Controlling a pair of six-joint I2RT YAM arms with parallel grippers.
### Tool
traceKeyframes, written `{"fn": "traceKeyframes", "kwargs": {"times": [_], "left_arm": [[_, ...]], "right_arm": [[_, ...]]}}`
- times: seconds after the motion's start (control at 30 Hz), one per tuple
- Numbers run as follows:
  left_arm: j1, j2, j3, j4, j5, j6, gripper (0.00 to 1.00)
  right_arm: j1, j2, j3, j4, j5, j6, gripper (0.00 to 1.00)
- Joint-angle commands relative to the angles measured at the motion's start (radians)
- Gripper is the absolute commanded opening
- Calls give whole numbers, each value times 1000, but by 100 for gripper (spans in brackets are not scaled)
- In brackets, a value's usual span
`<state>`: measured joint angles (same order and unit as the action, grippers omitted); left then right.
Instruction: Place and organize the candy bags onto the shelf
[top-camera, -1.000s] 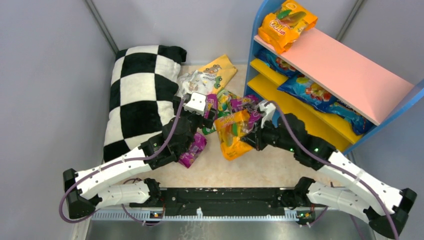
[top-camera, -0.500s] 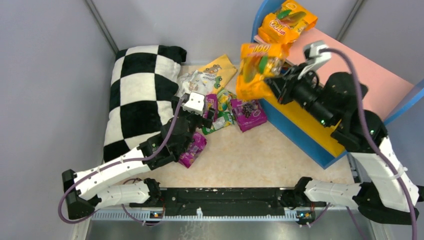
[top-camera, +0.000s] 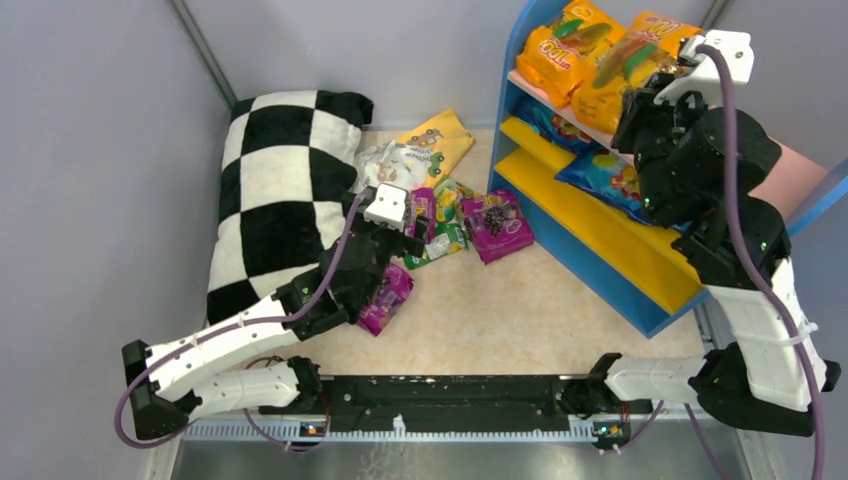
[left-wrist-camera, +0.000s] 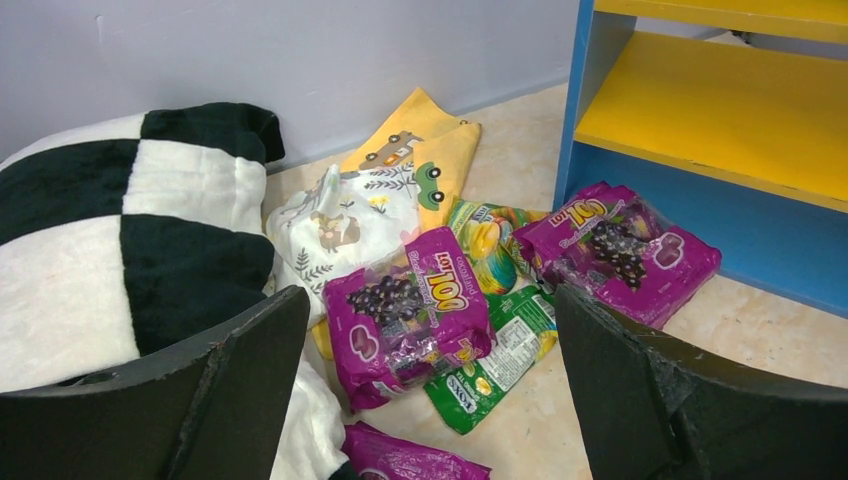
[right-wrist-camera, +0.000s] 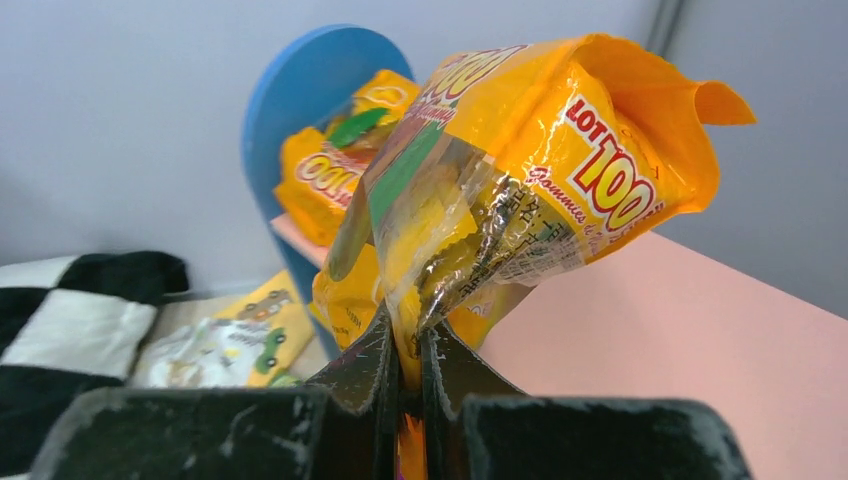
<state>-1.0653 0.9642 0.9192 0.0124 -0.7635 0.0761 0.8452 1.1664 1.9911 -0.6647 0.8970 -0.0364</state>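
Observation:
The robot's right gripper needs to move down with a turn to the pink board (right-wrist-camera: 680, 330) beside the other orange bag and release its bag, because that part of the board is bare.
My right gripper (right-wrist-camera: 405, 335) is shut on the edge of an orange candy bag (right-wrist-camera: 520, 170) and holds it above the shelf's pink top board (right-wrist-camera: 680, 330). In the top view this bag (top-camera: 630, 70) hangs beside another orange bag (top-camera: 560, 50) that lies at the board's back left. Blue bags (top-camera: 605, 180) lie on the yellow middle board. My left gripper (left-wrist-camera: 430, 390) is open and empty over the floor pile: a purple bag (left-wrist-camera: 405, 310), a green bag (left-wrist-camera: 500, 355), a second purple bag (left-wrist-camera: 615, 250) near the shelf's blue frame (left-wrist-camera: 590, 90), and a third (left-wrist-camera: 400, 460) below.
A black-and-white checkered pillow (top-camera: 280, 190) lies at the left, beside my left arm. Yellow and white printed cloths (top-camera: 415, 150) lie behind the bags. Grey walls close in the back and sides. The shelf (top-camera: 600, 235) fills the right.
My right arm has lifted the orange bag from the floor pile up and back to above the shelf's top board. My left arm has not moved.

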Motion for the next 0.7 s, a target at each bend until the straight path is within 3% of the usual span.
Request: {"fn": "traceKeyframes", "kwargs": {"times": [0.0, 0.1, 0.3, 0.5, 0.67], "left_arm": [[2, -14, 42, 5, 20, -23, 98], [1, -9, 47, -4, 23, -27, 98], [1, -10, 47, -4, 20, -26, 98], [2, -2, 52, -8, 24, -30, 98], [2, -2, 52, -8, 21, -29, 98]], "right_arm": [[-87, 23, -4, 165, 67, -65, 0], [-192, 60, 46, 68, -35, 19, 0], [-258, 24, -7, 65, -115, 102, 0], [-433, 31, -11, -1, -337, 249, 0], [-654, 21, -82, 1, -597, 357, 0]]}}
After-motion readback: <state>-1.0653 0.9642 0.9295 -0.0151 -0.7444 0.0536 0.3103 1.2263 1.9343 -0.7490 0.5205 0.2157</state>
